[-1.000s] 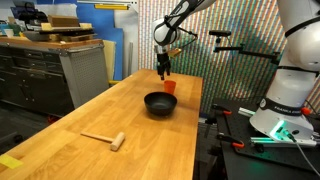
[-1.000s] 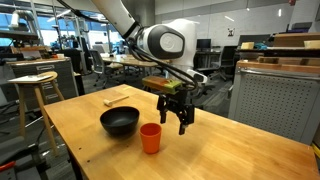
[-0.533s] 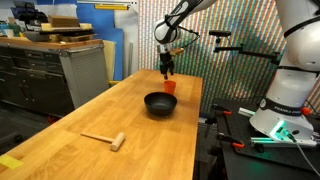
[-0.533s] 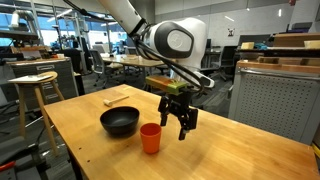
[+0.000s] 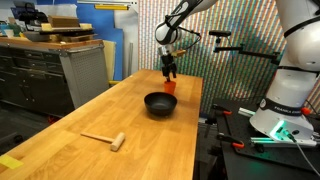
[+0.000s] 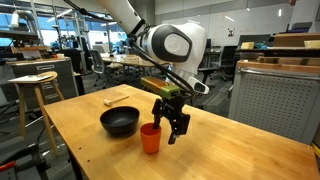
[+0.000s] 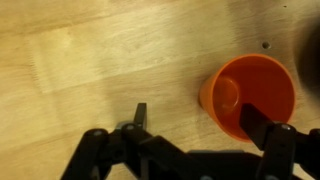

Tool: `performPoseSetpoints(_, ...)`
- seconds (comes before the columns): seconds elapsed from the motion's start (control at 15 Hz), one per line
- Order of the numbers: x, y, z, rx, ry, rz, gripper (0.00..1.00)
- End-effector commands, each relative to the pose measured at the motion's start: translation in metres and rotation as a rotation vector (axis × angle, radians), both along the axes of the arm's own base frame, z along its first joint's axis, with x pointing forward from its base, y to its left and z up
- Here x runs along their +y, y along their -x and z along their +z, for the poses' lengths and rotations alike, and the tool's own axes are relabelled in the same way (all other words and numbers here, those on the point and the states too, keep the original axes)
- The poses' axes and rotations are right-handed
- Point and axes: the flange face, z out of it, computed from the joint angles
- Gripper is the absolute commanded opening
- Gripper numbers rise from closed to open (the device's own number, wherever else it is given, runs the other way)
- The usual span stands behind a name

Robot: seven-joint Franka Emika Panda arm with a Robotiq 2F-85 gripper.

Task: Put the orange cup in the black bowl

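The robot needs to keep its gripper low and close it next on the side of the cup away from the bowl, since the cup's rim [image 5: 171,81] is between its open fingers.
The orange cup [image 5: 170,87] stands upright on the wooden table just beyond the black bowl [image 5: 159,104]. In an exterior view the cup [image 6: 150,138] is right next to the bowl [image 6: 120,122]. My gripper [image 6: 168,127] is open, low beside the cup and empty. In the wrist view the cup [image 7: 245,85] is at the right. My gripper [image 7: 197,113] has one finger over the cup's opening and the other over bare wood, so the jaws straddle the cup's wall. The bowl is empty.
A small wooden mallet [image 5: 105,138] lies on the table nearer its other end and shows too in an exterior view [image 6: 118,98]. A wooden stool [image 6: 35,80] and a grey cabinet [image 6: 275,100] stand beside the table. The table edge runs close to the cup.
My gripper has moved sideways toward the orange cup and come lower, so a finger now hangs at the cup's rim. Cup and bowl have not moved.
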Motion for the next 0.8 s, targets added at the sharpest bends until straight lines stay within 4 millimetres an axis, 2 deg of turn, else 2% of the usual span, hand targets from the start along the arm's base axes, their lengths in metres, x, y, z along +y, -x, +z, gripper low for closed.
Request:
performPoseSetpoints(0.0,-0.003,0.006,-0.004,-0.02,-0.02,-0.003,0.7)
performPoseSetpoints(0.27,-0.005,0.009,-0.01,-0.029,-0.048,-0.021,0.37)
performPoseSetpoints(0.53,-0.006,0.015,-0.015,-0.033,-0.096,-0.046,0.08)
performPoseSetpoints(0.73,-0.007,0.018,-0.014,-0.044,-0.136,-0.062,0.0)
